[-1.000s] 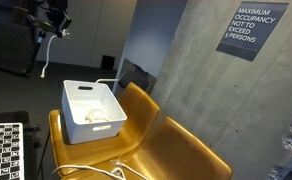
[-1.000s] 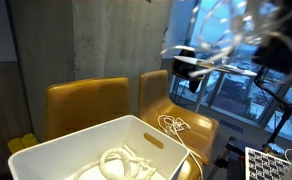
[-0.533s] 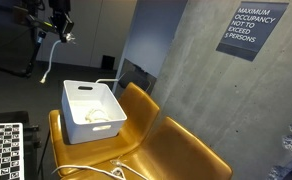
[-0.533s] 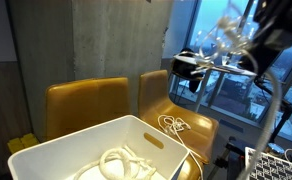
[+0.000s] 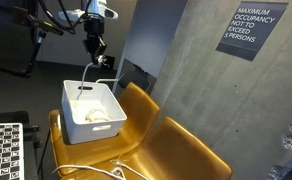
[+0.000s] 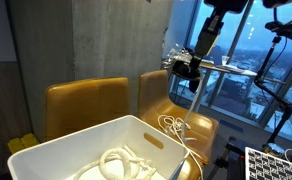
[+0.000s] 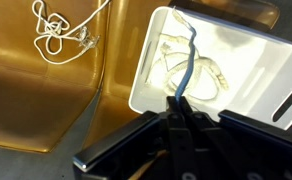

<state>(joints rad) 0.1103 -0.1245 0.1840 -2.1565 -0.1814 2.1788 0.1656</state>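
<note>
My gripper is above the white bin's opening [image 5: 93, 103] [image 7: 218, 70] and will next go down a little toward it and let go of the thin white cable, which already hangs toward the coil inside.
My gripper [image 5: 93, 53] hangs above the white bin [image 5: 78, 129], shut on a thin white cable [image 5: 86, 73] that dangles from the fingertips toward the bin's opening. In the wrist view the gripper [image 7: 176, 104] pinches the cable [image 7: 186, 58] directly over the bin [image 7: 147, 72], where a coiled white cable [image 7: 212, 76] lies on the floor. In an exterior view the gripper [image 6: 184, 68] shows up behind the bin [image 6: 48, 150]. The bin rests on a yellow chair [image 5: 144, 128].
A tangle of loose white cable [image 7: 56, 33] lies on the neighbouring yellow seat [image 6: 186, 120]. A concrete wall with an occupancy sign [image 5: 247, 29] rises behind the chairs. A checkerboard panel [image 5: 1, 150] stands at the lower edge. Camera stands and a window are near the arm.
The arm has swung from off to one side to a spot over the bin, carrying the cable with it. The jaws have stayed shut throughout.
</note>
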